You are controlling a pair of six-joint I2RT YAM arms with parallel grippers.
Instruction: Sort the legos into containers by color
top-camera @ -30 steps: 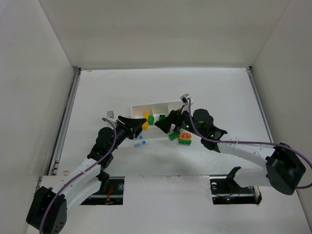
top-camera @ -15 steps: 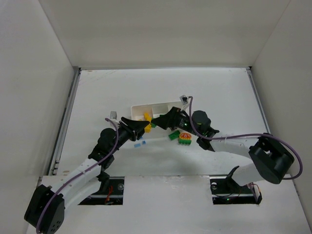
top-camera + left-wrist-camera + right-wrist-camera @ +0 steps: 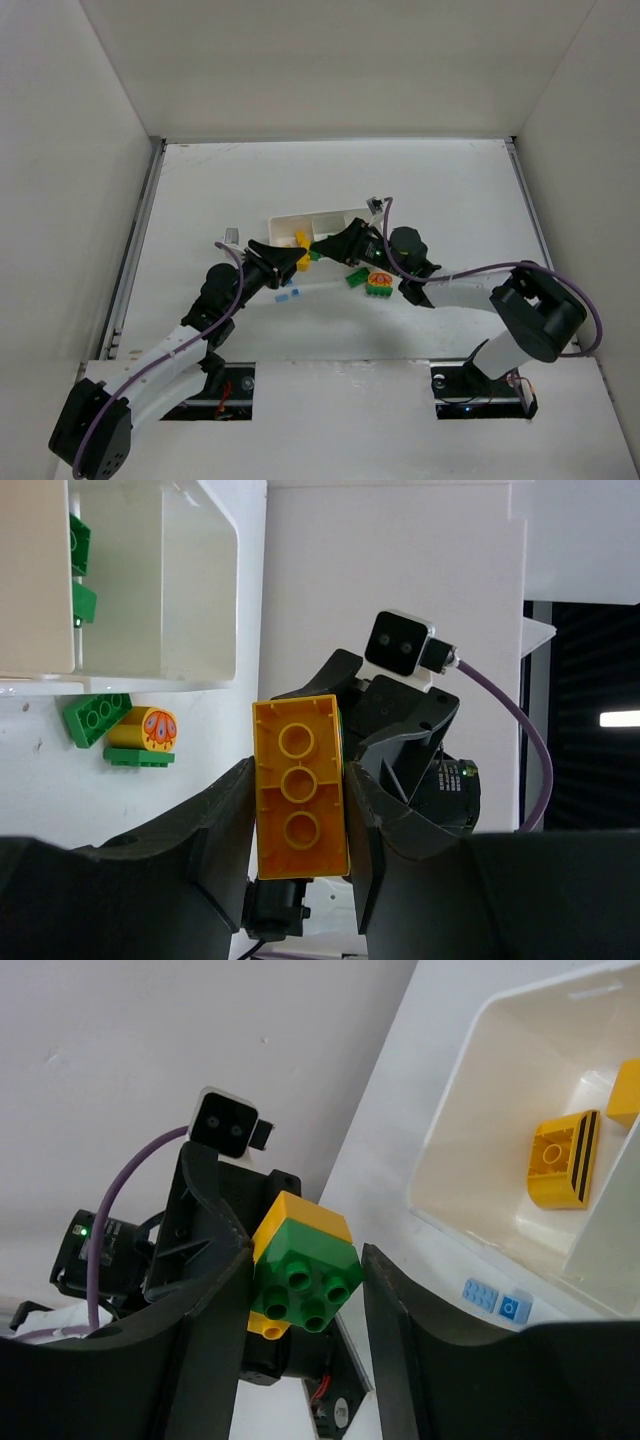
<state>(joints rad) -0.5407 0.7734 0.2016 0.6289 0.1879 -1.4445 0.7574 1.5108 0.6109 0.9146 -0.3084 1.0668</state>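
The long yellow-orange lego matches the yellow legos' color, so next my left gripper will move outward over their tray section, tip its fingers down, lower and release it.
My left gripper is shut on a long yellow-orange lego, held in the air near the tray's front left corner. A green lego is stuck to that yellow one. My right gripper straddles the green lego: one finger touches it and a narrow gap shows at the other. The two grippers meet nose to nose. The white tray of containers lies just behind them. One compartment holds two yellow legos, another holds green legos.
Two light blue legos lie on the table in front of the tray. A loose green lego and a yellow-orange printed piece on a green plate lie under the right arm. White walls enclose the table.
The right gripper has slid left onto the green lego at the left gripper's tip, and its jaws have narrowed around it. The left gripper keeps its grip on the yellow lego.
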